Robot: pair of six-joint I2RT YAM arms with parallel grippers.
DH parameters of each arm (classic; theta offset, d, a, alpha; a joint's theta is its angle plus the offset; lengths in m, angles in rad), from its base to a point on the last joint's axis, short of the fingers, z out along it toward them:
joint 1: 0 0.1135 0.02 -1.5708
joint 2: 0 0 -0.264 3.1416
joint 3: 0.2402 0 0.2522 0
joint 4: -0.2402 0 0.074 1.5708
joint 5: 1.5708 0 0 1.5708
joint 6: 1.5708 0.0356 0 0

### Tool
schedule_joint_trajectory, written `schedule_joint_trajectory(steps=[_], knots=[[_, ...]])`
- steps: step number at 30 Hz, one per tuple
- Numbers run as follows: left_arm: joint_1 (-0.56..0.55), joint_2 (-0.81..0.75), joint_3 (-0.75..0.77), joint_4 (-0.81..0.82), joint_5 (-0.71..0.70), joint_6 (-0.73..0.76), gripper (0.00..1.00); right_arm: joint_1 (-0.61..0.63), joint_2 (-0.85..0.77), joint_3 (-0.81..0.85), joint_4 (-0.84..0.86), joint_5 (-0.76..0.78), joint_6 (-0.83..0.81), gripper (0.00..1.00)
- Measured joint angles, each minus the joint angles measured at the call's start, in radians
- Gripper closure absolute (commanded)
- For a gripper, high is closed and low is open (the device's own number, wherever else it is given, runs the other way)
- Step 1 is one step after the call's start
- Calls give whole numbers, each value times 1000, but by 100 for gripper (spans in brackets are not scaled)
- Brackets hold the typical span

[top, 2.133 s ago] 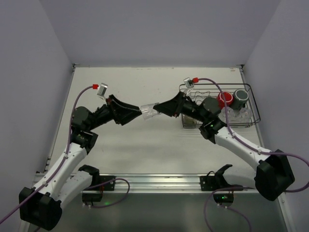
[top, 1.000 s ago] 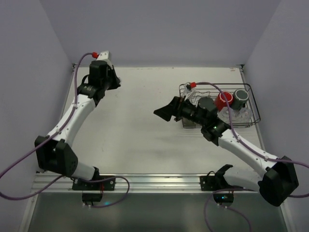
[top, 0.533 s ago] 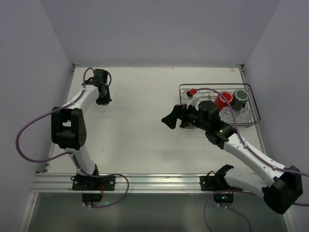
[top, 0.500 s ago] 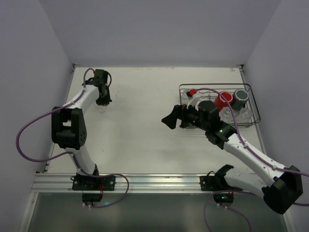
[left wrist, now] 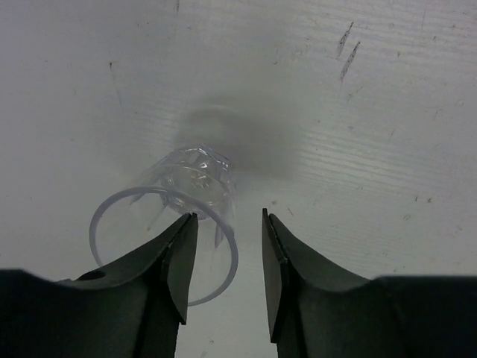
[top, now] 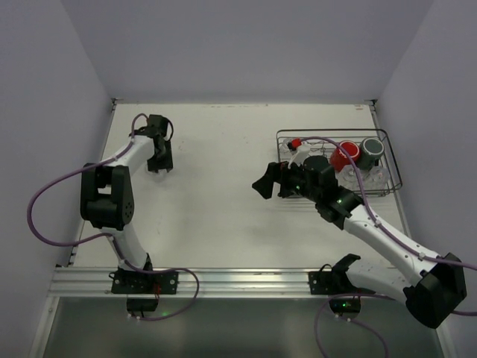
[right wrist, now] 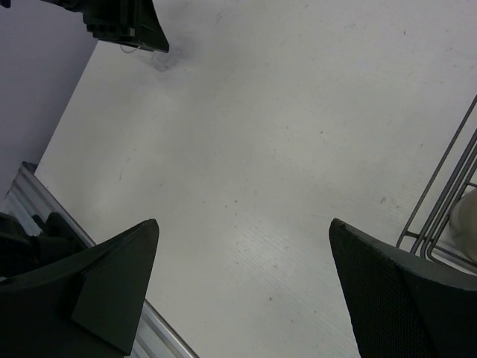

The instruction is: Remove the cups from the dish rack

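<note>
The clear cup in the rack's far corner sits outward of my right gripper, so my right gripper needs to swing outward over the cup next, fingers pointing down, and lower around it.
A clear cup (left wrist: 190,177) stands upright on the table at the far left. My left gripper (left wrist: 229,216) hangs just above it, open; one finger is over the cup's mouth and the rim's near wall runs between the fingers, ungripped. From above, that gripper (top: 159,162) points down at the table. My right gripper (right wrist: 243,222) is wide open and holds nothing, over bare table left of the dish rack (top: 390,162). In the black wire rack sit a red cup (top: 346,154), a dark grey cup (top: 372,149) and clear cups (top: 377,176). The right arm hides the rack's left part.
The rack's wire edge (right wrist: 447,186) shows at the right of the right wrist view. That view also catches the left gripper (right wrist: 123,22) with the clear cup (right wrist: 161,61) far off. A metal rail (top: 238,280) runs along the near edge. Walls close in left and right.
The left jaws have parted and let go of the clear cup, which now stands on the table. The right arm has drawn back slightly towards the rack.
</note>
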Motion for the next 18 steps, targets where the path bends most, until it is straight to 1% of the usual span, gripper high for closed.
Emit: schedule_joint_trajectory(steps=[1, 2, 4, 5, 6, 8, 9, 11, 12, 15, 18], knots=[[0, 0, 0, 0, 0, 2, 49, 0, 3, 1, -4, 8, -1, 1], [0, -2, 0, 1, 1, 2, 39, 0, 8, 2, -10, 24, -3, 2], [0, -13, 0, 2, 4, 3, 27, 0, 17, 5, -29, 48, -7, 4], [0, -26, 0, 2, 8, 2, 18, 0, 25, 11, -40, 60, -10, 5], [0, -47, 0, 3, 12, 1, 16, 0, 38, 21, -54, 81, -13, 9], [-2, -122, -3, 16, 27, -7, 11, -3, 62, 43, -69, 111, -22, 11], [-5, -172, -6, 29, 34, -10, 11, -8, 79, 59, -76, 130, -26, 14], [-16, -303, -24, 79, 62, -12, 9, -32, 121, 98, -94, 163, -37, 20], [-27, -377, -40, 109, 79, -14, 9, -51, 145, 121, -102, 178, -42, 20], [-83, -613, -121, 225, 173, -21, 7, -126, 224, 191, -114, 219, -51, 30], [-144, -780, -210, 302, 291, -22, 7, -180, 314, 274, -124, 291, -61, 34]])
